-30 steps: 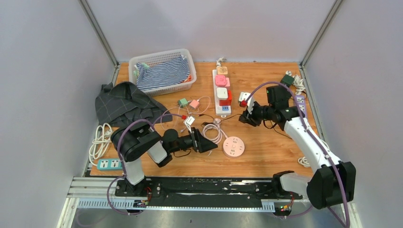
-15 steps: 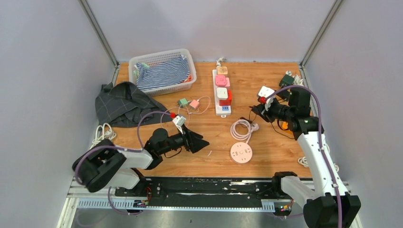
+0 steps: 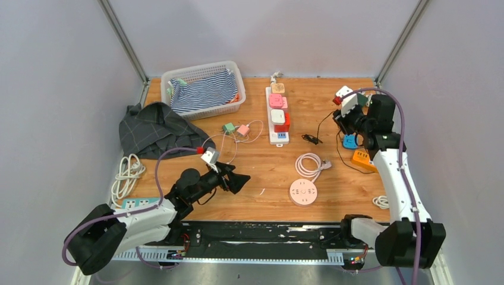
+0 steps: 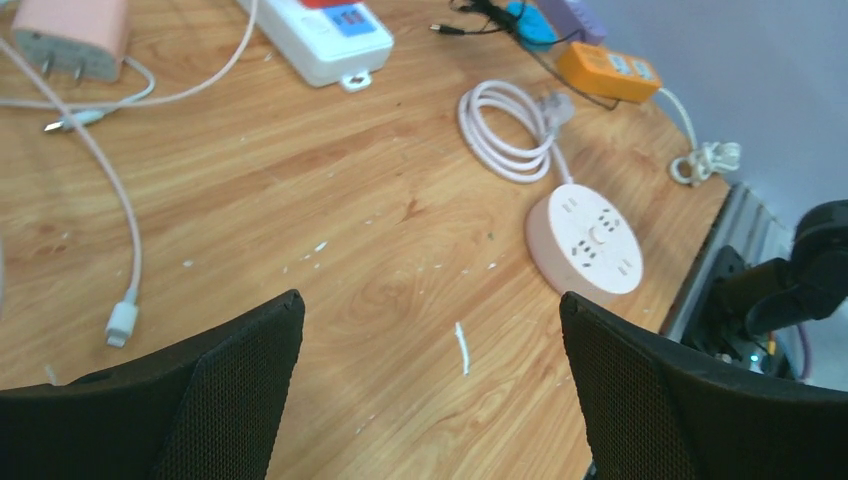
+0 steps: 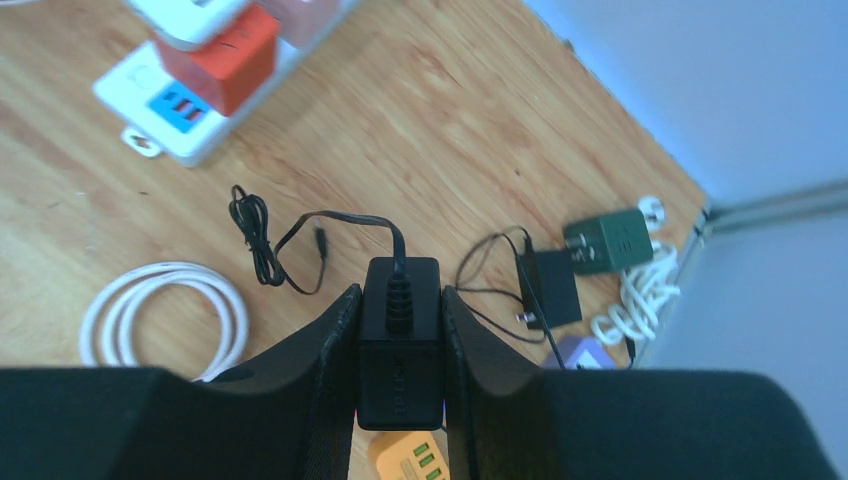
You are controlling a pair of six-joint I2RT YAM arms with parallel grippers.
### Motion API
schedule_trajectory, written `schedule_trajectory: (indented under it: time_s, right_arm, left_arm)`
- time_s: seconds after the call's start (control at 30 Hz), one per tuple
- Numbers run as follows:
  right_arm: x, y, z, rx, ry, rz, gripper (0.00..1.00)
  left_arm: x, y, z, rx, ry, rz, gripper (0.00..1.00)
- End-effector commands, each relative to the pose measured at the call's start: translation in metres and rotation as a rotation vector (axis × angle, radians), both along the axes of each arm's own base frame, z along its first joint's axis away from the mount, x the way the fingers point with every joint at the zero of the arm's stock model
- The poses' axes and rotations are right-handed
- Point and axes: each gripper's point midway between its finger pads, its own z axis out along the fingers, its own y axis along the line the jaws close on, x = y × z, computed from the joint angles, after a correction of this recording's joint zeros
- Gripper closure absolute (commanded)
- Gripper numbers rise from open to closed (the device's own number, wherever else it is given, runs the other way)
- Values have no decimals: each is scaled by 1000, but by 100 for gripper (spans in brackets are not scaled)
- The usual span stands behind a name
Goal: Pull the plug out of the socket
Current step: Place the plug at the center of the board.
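Note:
The robot will move its right gripper down to the tabletop beside the other black adapter and let go of the plug there, since the plug already hangs free of any socket.
My right gripper (image 5: 400, 292) is shut on a black plug adapter (image 5: 399, 345) and holds it in the air; its thin black cable (image 5: 300, 235) hangs down to the table. In the top view the right gripper (image 3: 346, 126) is at the right rear of the table. The round pink socket (image 3: 304, 192) lies flat near the front centre with its pale cord (image 3: 309, 163) coiled behind it and nothing plugged into it. It also shows in the left wrist view (image 4: 595, 238). My left gripper (image 4: 430, 305) is open and empty, to the socket's left (image 3: 238, 179).
A white power strip (image 3: 277, 116) with several adapters lies at the centre rear. An orange socket (image 3: 362, 159), a blue item (image 3: 349, 141) and a green adapter (image 5: 610, 240) sit under the right arm. A basket (image 3: 233, 70), a grey cloth (image 3: 156, 127) and a coiled cord (image 3: 128, 175) are on the left.
My right gripper moved back and right with the black plug, away from the round socket. My left gripper drew back left, away from the socket, which shifted slightly right and nearer.

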Motion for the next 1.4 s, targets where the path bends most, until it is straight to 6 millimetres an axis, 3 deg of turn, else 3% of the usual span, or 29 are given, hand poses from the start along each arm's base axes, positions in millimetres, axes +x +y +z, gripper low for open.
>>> schedule_trajectory:
  time_s: [0.0, 0.17, 0.3, 0.47, 0.53, 0.63, 0.67, 0.73, 0.8, 0.97, 1.13, 1.27, 1.37]
  right_arm:
    - [23, -43, 4, 40, -34, -206, 100]
    - [27, -73, -12, 68, -40, -297, 83]
    - [41, -99, -22, 69, -31, -389, 91]
    - [78, -123, -42, 103, 12, -486, 96]
    - [94, -131, -60, 128, 72, -523, 96]
    - [106, -141, -104, 119, 243, -575, 99]
    - [106, -145, -116, 107, 287, -599, 97]
    - [104, -151, -133, 89, 337, -622, 81]
    - [102, -152, -141, 83, 351, -622, 69]
    - [101, -156, -145, 75, 353, -645, 41]
    - [97, -158, -140, 49, 331, -643, 27]
    - [83, -148, -112, 38, 255, -578, 25]
    - [66, -122, -74, 43, 172, -425, 25]
  left_arm:
    - [12, 10, -25, 51, 84, 92, 0]
    - [12, -4, -46, 114, 157, 33, 0]
    - [12, -4, -57, 146, 169, 29, 0]
    - [11, 0, -63, 156, 180, 44, 0]
    - [11, 2, -66, 160, 186, 52, 0]
    - [11, 4, -70, 163, 199, 60, 0]
    - [10, 4, -73, 165, 204, 59, 0]
    - [8, 2, -75, 157, 208, 47, 0]
    - [8, -2, -77, 150, 215, 35, 0]
    - [8, -15, -83, 125, 242, -14, 0]
    - [6, -19, -83, 110, 239, -35, 0]
    - [6, -18, -83, 112, 237, -32, 0]
    - [5, -18, -81, 107, 233, -38, 0]
